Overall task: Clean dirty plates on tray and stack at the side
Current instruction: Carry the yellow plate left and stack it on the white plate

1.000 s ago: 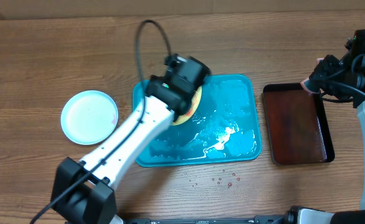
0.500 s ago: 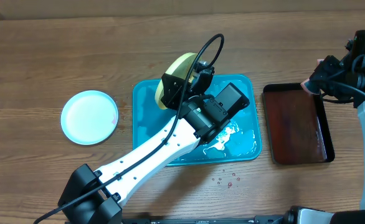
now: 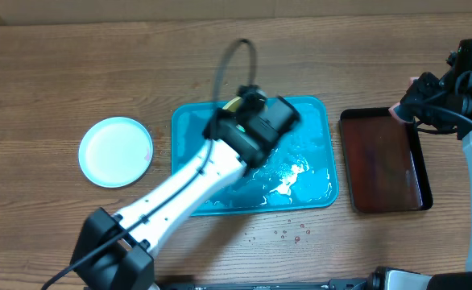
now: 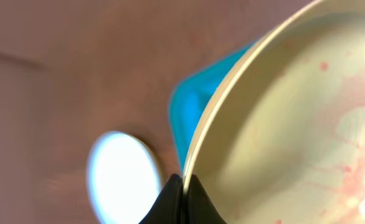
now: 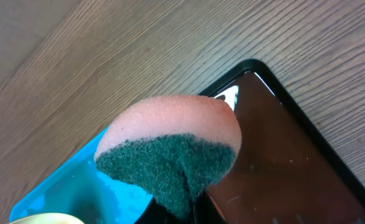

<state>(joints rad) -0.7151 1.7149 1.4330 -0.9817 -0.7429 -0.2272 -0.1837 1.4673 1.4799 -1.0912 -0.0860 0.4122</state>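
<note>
The left gripper swings to the left in the overhead view and lowers the yellow-green plate onto the light blue plate (image 3: 116, 152) (image 4: 125, 178) next, as that plate lies uncovered.
My left gripper (image 4: 182, 186) is shut on the rim of a pale yellow-green plate (image 4: 294, 124) with red sauce smears and holds it over the turquoise tray (image 3: 316, 173). In the overhead view only a sliver of this plate (image 3: 234, 103) shows beside the left wrist. A light blue plate (image 3: 115, 151) lies on the table left of the tray; it also shows in the left wrist view (image 4: 123, 180). My right gripper (image 3: 405, 109) is shut on a pink sponge with a green scouring face (image 5: 170, 149), above the far right corner of the dark tray. No other plate is in view.
A dark red-brown tray (image 3: 381, 161) lies right of the turquoise tray, and also shows in the right wrist view (image 5: 276, 149). Small red droplets (image 3: 288, 234) dot the table in front of the turquoise tray, which is wet.
The left gripper lifted the yellow-green plate off the tray's left part and stood it on edge. It has since turned, so the plate is now mostly hidden under the wrist. The right arm has not moved.
</note>
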